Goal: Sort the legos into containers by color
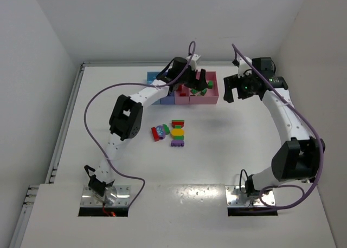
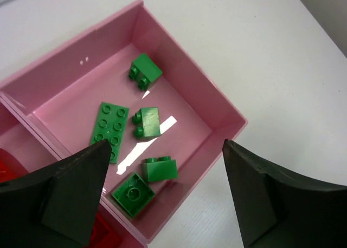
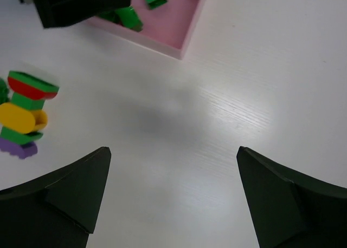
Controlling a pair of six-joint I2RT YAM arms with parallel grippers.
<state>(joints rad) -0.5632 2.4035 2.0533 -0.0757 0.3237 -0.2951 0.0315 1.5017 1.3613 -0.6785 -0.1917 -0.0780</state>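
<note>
The small red, purple and green clump [image 1: 160, 131] has its colors joined. My right gripper needs to swing to the left in the top view next, then turn as it goes down to the clump.
The row of bins [image 1: 181, 100] stands at the back centre. My left gripper [image 1: 193, 77] hovers open and empty over the wide pink bin [image 2: 225, 110], which holds several green legos [image 2: 111, 129]. Red legos [image 2: 11, 169] lie in the neighbouring pink bin. A stacked clump of green, red, yellow and purple legos [image 1: 178, 132] and a small red, purple and green clump [image 1: 160, 131] lie on the table in front of the bins. My right gripper [image 1: 232, 88] is open and empty above bare table right of the bins; its view shows the stacked clump [image 3: 23, 115].
The white table [image 1: 227, 145] is walled at the back and sides. The left arm's links [image 1: 127, 118] reach across the table left of the clumps. Purple cables loop beside both arms.
</note>
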